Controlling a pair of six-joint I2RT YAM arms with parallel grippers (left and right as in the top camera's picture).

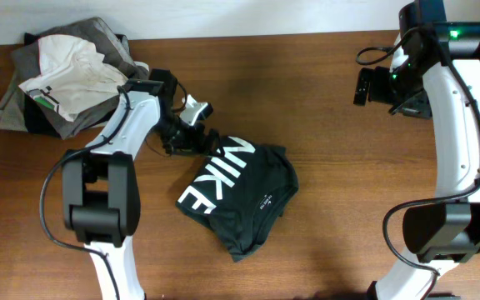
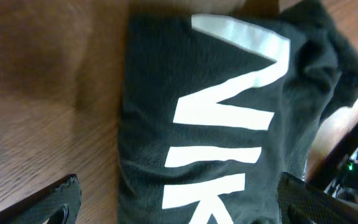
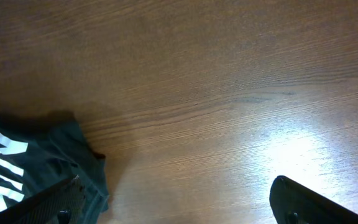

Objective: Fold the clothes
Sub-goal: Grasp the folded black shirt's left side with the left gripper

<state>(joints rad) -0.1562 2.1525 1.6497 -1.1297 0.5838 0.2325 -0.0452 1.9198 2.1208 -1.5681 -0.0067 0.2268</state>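
Note:
I will lower my open left gripper onto the shirt's edge (image 1: 202, 173) (image 2: 125, 194) beside the K next, because that edge with the letters is below it, between its spread fingers.
The clothes are one dark T-shirt (image 1: 242, 196) lying bunched and partly folded at the table's middle, white NIKE letters facing up. My left gripper (image 1: 197, 140) hovers at the shirt's back-left edge, open, with nothing held. In the left wrist view the shirt (image 2: 229, 124) fills the frame between the spread fingertips (image 2: 51, 205); the left gripper (image 2: 179, 211) stands wide over the lettering. My right gripper (image 1: 365, 86) hangs open at the far back right, away from the shirt. The right wrist view shows the right gripper (image 3: 179, 208) above bare wood, with a shirt corner (image 3: 36, 162) at lower left.
A pile of grey folded clothes (image 1: 23, 108) with a white garment (image 1: 69, 71) on top sits at the back left corner. The wooden table (image 1: 332, 217) stretches bare to the right of the shirt.

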